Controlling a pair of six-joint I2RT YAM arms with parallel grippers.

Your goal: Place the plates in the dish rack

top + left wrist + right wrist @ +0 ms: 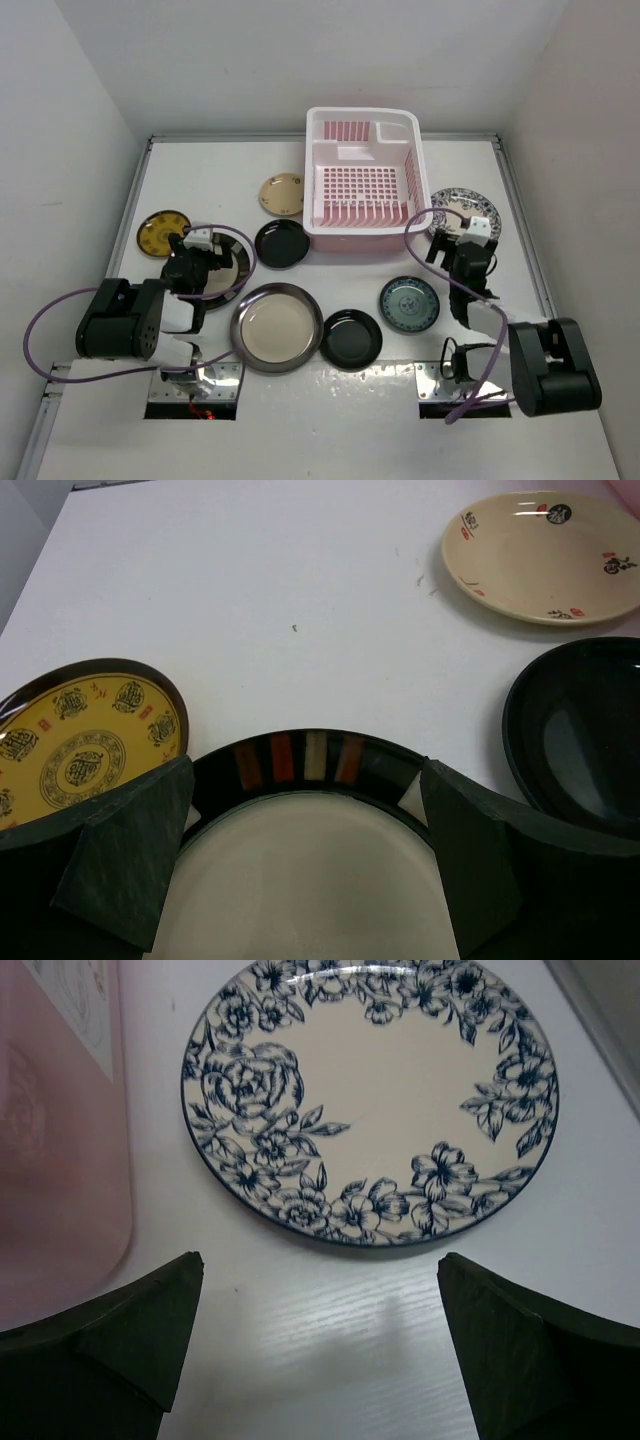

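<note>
My right gripper will next swing toward the white side, turn and go down astride the floral plate's rim there, because the rack crowds the opposite edge of the plate.
The pale pink dish rack stands empty at the back centre. My left gripper is open and hovers over the black-rimmed cream plate, one finger over each side of its rim. The yellow dark-rimmed plate, the tan plate and a glossy black plate lie around it. My right gripper is open and empty over bare table just short of the white-and-dark floral plate.
A steel-rimmed cream plate, a second glossy black plate and a teal patterned plate lie at the front centre. The rack's wall is close on the left of my right gripper. White walls enclose the table.
</note>
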